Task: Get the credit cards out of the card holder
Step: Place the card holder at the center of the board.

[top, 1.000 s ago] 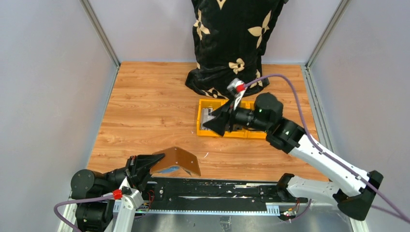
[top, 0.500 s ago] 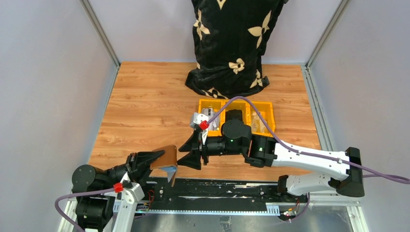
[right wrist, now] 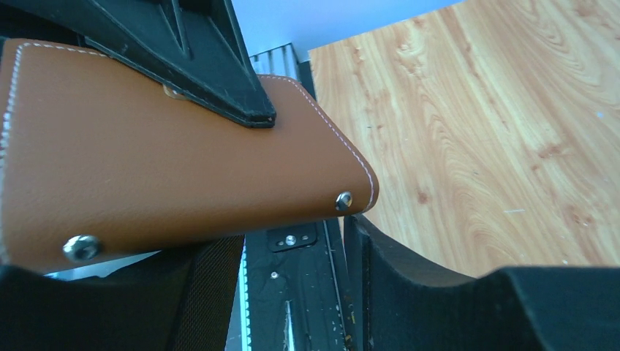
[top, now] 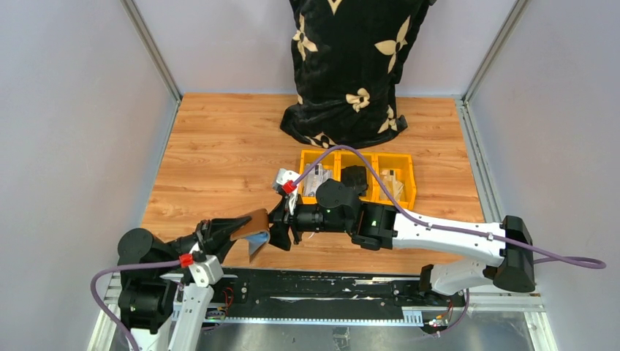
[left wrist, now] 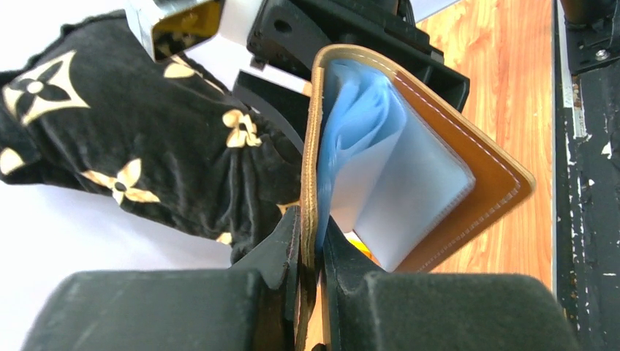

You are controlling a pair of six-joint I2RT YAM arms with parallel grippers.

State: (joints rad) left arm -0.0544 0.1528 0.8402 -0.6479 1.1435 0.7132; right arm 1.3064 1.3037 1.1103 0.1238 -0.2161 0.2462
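The left gripper next moves outward and down to open wood on the bare tabletop [top: 265, 199] beside the yellow bin, with room to release the card holder.
The card holder [top: 254, 221], a small brown folding wallet, hangs off the table near its front edge. My left gripper [top: 235, 228] is shut on one brown flap [left wrist: 313, 219]. The wallet gapes open and pale blue-grey sleeves [left wrist: 395, 175] fan out inside it. The credit cards are hidden; only the sleeves show. My right gripper [top: 280, 232] stands open right against the holder's far side. In the right wrist view the brown outer cover [right wrist: 168, 175] fills the upper left. Its studded corner hangs just above the gap of my right gripper [right wrist: 292, 289], and nothing lies between the fingers.
A yellow bin [top: 406, 167] with three compartments stands behind my right arm. It holds small flat grey and tan pieces that I cannot identify. A black cloth with tan flowers [top: 351, 66] hangs at the back. A black rail [top: 322, 289] runs along the table's near edge.
My right arm has swung from over the yellow bin down and left to the card holder, and its jaws have narrowed a little. The left gripper has moved the holder back a little.
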